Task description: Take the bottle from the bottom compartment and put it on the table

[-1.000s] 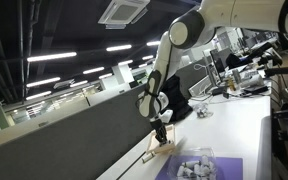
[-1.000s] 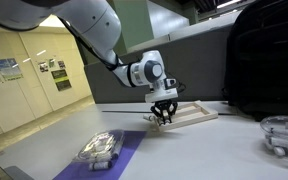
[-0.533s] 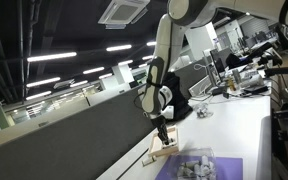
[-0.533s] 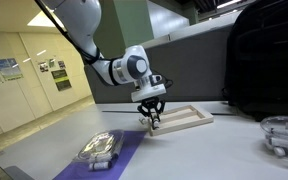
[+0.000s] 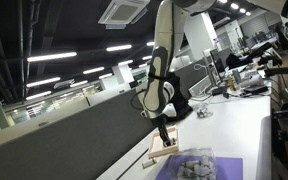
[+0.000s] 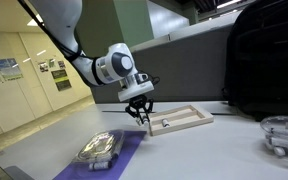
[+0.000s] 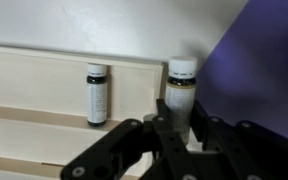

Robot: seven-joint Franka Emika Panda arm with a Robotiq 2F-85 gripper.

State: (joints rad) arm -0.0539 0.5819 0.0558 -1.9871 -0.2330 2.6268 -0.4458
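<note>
The bottle is still hanging above the white table, so the robot's gripper needs to move from the tray's end toward the purple mat next and lower the bottle.
In the wrist view my gripper (image 7: 181, 112) is shut on a small dark bottle with a white cap (image 7: 181, 82), held at the right end of the wooden tray (image 7: 44, 75), next to the purple mat (image 7: 254, 70). A second dark bottle (image 7: 97, 95) lies in a tray compartment. In both exterior views the gripper (image 6: 139, 113) (image 5: 164, 134) hangs just above the white table (image 6: 214, 150) (image 5: 246, 128), at the tray's (image 6: 191, 118) (image 5: 164, 152) near end.
A clear plastic container (image 6: 99, 148) sits on the purple mat (image 6: 124, 155) (image 5: 199, 168). A black backpack (image 6: 269, 60) and a clear bowl (image 6: 284, 135) stand beyond the tray. A dark grey partition wall (image 5: 64, 140) runs along the table's edge.
The gripper has moved off the tray toward the purple mat, carrying the bottle with it, and the arm has swung the same way.
</note>
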